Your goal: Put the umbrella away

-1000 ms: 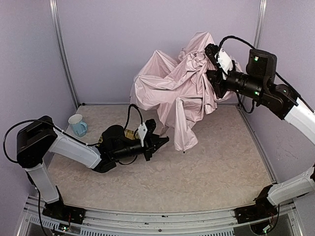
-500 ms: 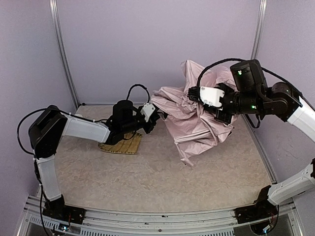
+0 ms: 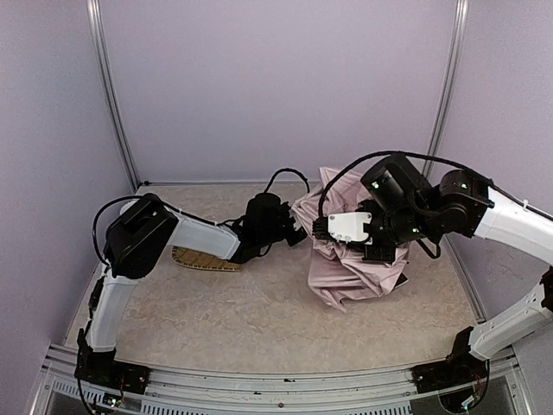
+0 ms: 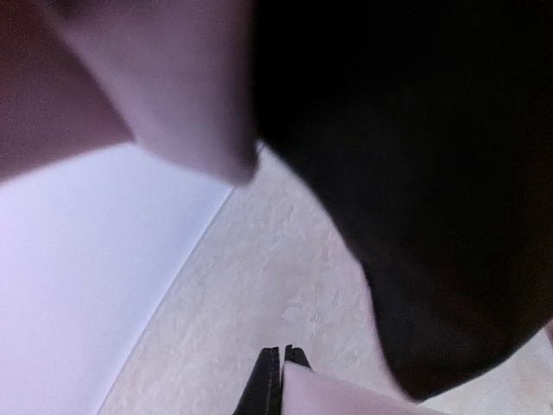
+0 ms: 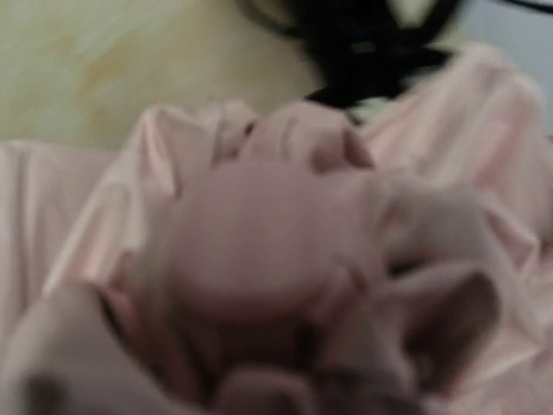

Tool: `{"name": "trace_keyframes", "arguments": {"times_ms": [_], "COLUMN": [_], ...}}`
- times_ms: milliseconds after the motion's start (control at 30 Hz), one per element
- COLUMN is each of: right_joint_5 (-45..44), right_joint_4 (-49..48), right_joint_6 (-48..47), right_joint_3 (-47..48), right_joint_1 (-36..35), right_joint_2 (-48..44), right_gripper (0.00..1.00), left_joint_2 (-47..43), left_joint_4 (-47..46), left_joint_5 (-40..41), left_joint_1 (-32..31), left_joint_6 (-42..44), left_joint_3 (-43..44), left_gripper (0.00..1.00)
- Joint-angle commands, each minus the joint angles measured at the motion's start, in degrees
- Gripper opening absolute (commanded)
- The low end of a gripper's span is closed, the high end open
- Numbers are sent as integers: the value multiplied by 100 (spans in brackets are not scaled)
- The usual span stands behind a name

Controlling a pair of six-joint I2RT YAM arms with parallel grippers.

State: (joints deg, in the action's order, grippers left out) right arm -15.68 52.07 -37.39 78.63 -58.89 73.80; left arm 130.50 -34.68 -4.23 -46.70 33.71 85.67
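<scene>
The right gripper lowers the umbrella [image 3: 354,270] and moves it to the left in the top view next, onto the open middle of the tabletop, and releases it there.
The umbrella [image 3: 354,270] hangs as a crumpled pale pink heap from my right gripper, above the table right of centre. My left gripper [image 3: 292,233] is at the heap's left edge. In the left wrist view its fingertips [image 4: 282,367] are pressed together, with a strip of pink fabric [image 4: 346,399] running out from them. Pink cloth [image 4: 173,86] and black lining [image 4: 415,173] hang close above. My right gripper [image 3: 321,230] is pushed into the top of the heap. Blurred pink umbrella folds [image 5: 276,242] fill the right wrist view and hide its fingers.
A woven yellow bamboo tray [image 3: 206,259] lies flat on the table, left of centre, under my left forearm. The lilac back wall and a metal post [image 3: 117,112] stand behind. The right side wall is close to my right arm.
The right arm has brought the umbrella down from high at the back towards the table, now bunched tighter. The left gripper has swung right and back along the fabric's left edge, uncovering the tray.
</scene>
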Motion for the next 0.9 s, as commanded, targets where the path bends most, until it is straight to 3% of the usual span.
{"name": "trace_keyframes", "arguments": {"times_ms": [0, 200, 400, 467, 567, 733, 867], "right_joint_5": [888, 1608, 1664, 1668, 1641, 1935, 2554], "right_joint_4": [-136, -594, -1003, -1022, -976, -1009, -1043], "right_joint_6": [661, 1097, 1127, 1096, 997, 809, 740], "right_joint_3": [-483, -1126, -1722, -1747, -1623, -1218, -790], "right_joint_1": [-118, -123, -123, -126, -116, -52, 182], "right_joint_2": [108, 38, 338, 592, 1041, 1801, 2332], "right_gripper": [0, 0, 0, 0, 0, 0, 0], "left_joint_2": [495, 837, 719, 511, 67, -1066, -2449], "left_joint_4": [-1068, -908, -513, -464, -575, -1052, -1494], "left_joint_5": [1978, 2245, 2894, 3085, 3055, 2992, 2012], "left_joint_1": [-37, 155, 416, 534, 669, 669, 587], "left_joint_6": [359, -27, -517, -662, -788, -892, -1224], "left_joint_3": [286, 894, 898, 661, 78, -1083, -2552], "left_gripper": [9, 26, 74, 84, 90, 90, 85]}}
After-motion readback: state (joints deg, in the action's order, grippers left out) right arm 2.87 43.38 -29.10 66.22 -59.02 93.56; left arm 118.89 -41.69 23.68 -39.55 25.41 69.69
